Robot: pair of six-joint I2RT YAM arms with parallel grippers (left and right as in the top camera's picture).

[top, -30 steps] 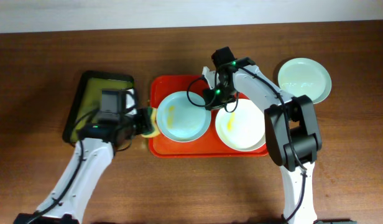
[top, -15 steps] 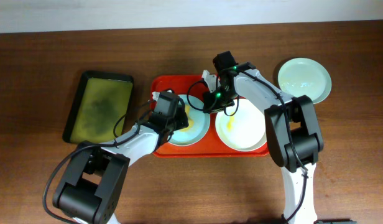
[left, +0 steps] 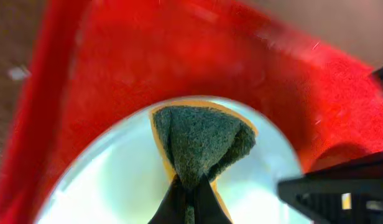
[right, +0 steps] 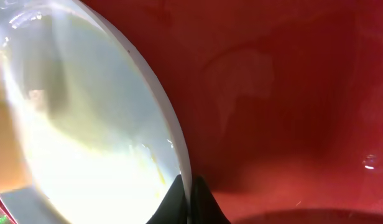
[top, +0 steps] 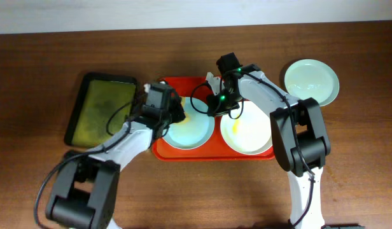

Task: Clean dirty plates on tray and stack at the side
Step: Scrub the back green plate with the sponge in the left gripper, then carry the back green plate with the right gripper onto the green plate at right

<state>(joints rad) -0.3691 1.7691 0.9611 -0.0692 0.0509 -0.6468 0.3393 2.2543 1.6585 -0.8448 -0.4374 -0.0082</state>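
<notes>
The second mint-blue plate (top: 312, 83) is to my right gripper's right in the overhead view, so that gripper will next lift, carry its plate onto it and release.
The orange-red tray (top: 183, 151) holds a mint-blue plate (top: 195, 130) on its left and a white plate (top: 250, 133) with a yellow smear on its right. A second mint-blue plate (top: 312, 81) lies on the table at the far right. My left gripper (top: 175, 109) is shut on a green-and-yellow sponge (left: 201, 143) and presses it on the mint-blue plate (left: 117, 180) near its upper left rim. My right gripper (top: 216, 105) is shut on that plate's right rim; the right wrist view (right: 190, 193) shows its fingers pinching the rim.
A dark olive-green tray (top: 104, 108) with a black rim lies left of the orange-red tray. The two arms are close together over the tray's left half. Bare brown table (top: 202, 197) lies in front.
My left gripper has moved right with the sponge, from beside the tray onto the mint-blue plate, then up-left across it. The plate's yellow smear no longer shows. The right gripper has barely moved.
</notes>
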